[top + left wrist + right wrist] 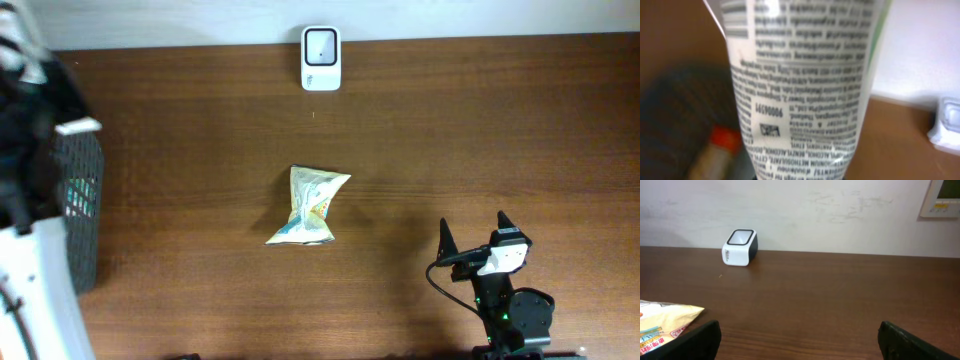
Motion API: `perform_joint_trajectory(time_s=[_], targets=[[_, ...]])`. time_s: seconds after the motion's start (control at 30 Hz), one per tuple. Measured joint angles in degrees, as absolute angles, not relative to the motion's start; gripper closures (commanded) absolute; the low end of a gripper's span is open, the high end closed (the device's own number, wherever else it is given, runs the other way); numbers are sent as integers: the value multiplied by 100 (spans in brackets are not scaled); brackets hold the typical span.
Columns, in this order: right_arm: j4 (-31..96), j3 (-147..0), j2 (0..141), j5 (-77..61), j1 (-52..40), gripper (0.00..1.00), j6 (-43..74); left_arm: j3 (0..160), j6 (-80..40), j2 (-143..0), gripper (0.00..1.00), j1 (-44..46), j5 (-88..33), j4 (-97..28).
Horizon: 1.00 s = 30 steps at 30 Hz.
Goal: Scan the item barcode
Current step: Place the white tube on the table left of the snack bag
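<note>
My left gripper should next carry the tube (800, 75) across and down beside the bag and release it, as bare tabletop lies below the gripper, to its right in the overhead view.
A white tube (800, 75) covered in small black print fills the left wrist view, with my left gripper shut on its lower end. The fingers are hidden under it. Grey bars (735, 20) show at the tube's top left, and a small square code (770, 131) sits lower down. In the overhead view the left arm (25, 110) is a blur at the far left, above the basket. The white scanner (321, 58) (740, 247) (946, 125) stands at the table's back edge. My right gripper (472, 232) (800, 340) stands open and holds nothing at the front right.
A crumpled yellow snack bag (308, 206) (665, 320) lies mid-table. A dark mesh basket (80, 210) (680, 110) stands at the left edge. Inside it lies a blurred item with a red cap (722, 140). A white wall runs behind the table.
</note>
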<state>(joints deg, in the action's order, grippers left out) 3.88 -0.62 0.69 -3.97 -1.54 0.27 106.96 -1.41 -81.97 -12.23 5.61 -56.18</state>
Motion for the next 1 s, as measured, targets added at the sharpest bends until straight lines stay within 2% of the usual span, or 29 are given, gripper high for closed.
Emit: perform_joint_trajectory(time_s=[0.1, 0.2, 0.43, 0.6, 0.67, 0.7, 0.77, 0.87, 1.0], targets=[[388, -62, 69, -397, -154, 1, 27, 10289, -550, -8545, 100, -552, 539, -6156], [388, -62, 69, -397, -154, 1, 30, 9596, -858, -8895, 100, 19, 534, -6167], [388, -62, 69, -397, -154, 1, 30, 7697, -1717, -9559, 100, 932, 484, -5175], [388, -62, 69, -397, -154, 1, 27, 7120, -2005, -10057, 100, 1188, 301, -4663], [388, -62, 69, -397, -154, 1, 30, 7070, -2064, -10202, 87, 1321, 239, -4560], [388, -62, 69, -397, -154, 1, 27, 7067, -2073, -10232, 69, 1374, 207, -4521], [388, -62, 69, -397, -154, 1, 27, 7065, -2088, -10245, 52, 1461, 183, -4427], [388, -62, 69, -397, -154, 1, 27, 7072, -2150, -10245, 44, 1509, 163, -4324], [390, -62, 69, -397, -154, 1, 27, 7072, -2152, -10245, 41, 1509, 148, -4322]])
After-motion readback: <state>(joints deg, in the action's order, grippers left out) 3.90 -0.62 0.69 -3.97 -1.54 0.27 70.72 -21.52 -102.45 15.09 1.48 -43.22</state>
